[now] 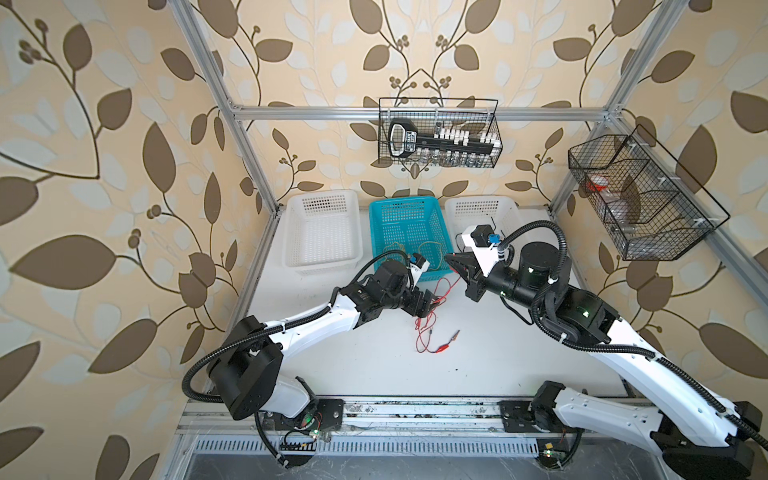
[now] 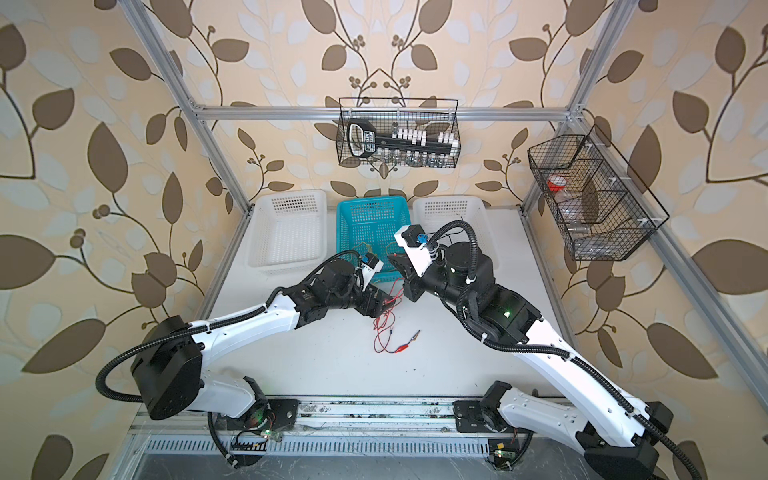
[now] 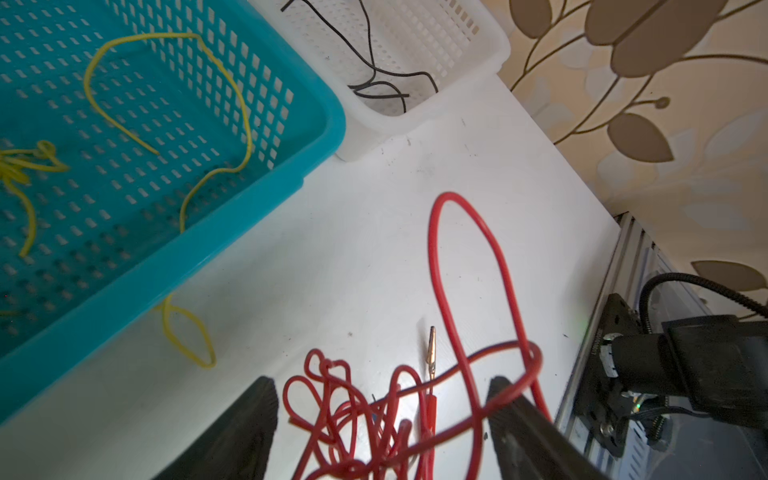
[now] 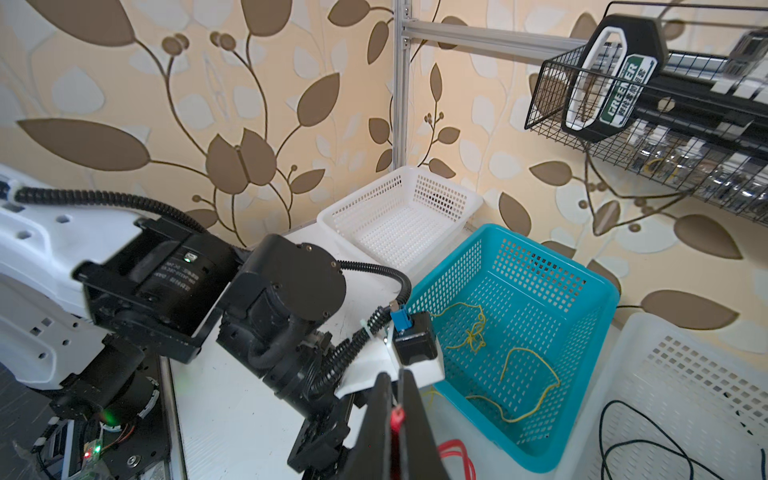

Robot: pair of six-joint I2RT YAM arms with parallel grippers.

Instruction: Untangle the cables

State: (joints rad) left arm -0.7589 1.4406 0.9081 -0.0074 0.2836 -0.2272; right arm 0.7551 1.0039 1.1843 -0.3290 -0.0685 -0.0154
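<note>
I will next pull the red cable end with my right gripper away from the tangle toward the front of the black cable's basket [image 1: 481,211] [image 4: 660,400] and let it go there, because the loops lie bunched.
A tangled red cable [image 1: 424,328] [image 2: 384,328] lies mid-table, one clip end [image 1: 446,345] stretched out to the right. My left gripper [image 3: 382,386] [image 1: 430,301] stands low over the tangle, jaws apart with the red loops [image 3: 461,266] between them; one strand drapes over a finger [image 3: 511,399]. My right gripper [image 4: 395,376] [image 1: 451,259] is raised just in front of the teal basket, shut on a red cable end [image 4: 397,415]. A yellow cable [image 3: 245,124] [image 4: 515,365] lies in the teal basket [image 3: 324,137]. A black cable [image 3: 374,79] lies in the right white basket.
Three baskets line the back edge: white [image 1: 320,199], teal [image 1: 399,208], white [image 1: 482,203]. A yellow loop [image 3: 187,332] pokes out onto the table beside the teal basket. Wire racks hang on the back wall [image 1: 440,133] and right wall [image 1: 640,199].
</note>
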